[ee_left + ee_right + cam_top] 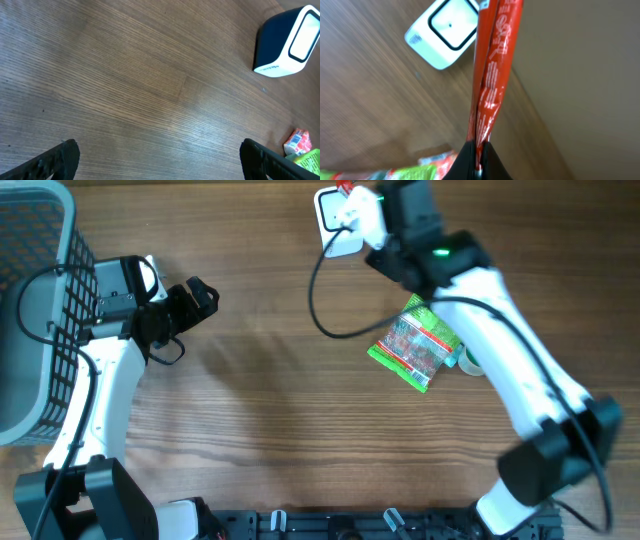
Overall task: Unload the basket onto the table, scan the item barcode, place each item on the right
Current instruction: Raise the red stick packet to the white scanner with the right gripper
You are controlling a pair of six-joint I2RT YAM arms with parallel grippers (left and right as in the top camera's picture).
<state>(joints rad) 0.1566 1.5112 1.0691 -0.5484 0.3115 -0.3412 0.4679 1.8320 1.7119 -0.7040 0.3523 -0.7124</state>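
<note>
My right gripper passes the red packet over the scanner (338,228) next. Then it goes back and down to the green snack packet's edge (386,354) and releases, as bare wood adjoins it.
My right gripper (479,147) is shut on the bottom edge of a flat red packet (492,75) with white print, which stands up from the jaws. The packet hangs near the white barcode scanner (445,32), which lies face up on the wooden table. From overhead, the right gripper (365,205) is at the far edge beside the scanner (338,228), and only a red tip of the packet (347,188) shows. My left gripper (160,160) is wide open over bare wood with nothing between its fingers. Overhead it (198,298) sits at the left.
A green snack packet (415,345) lies on the table under the right arm, with a small red and white packet (297,141) beside it. A grey plastic basket (40,310) stands at the left edge. The right arm's black cable (315,300) loops above the table.
</note>
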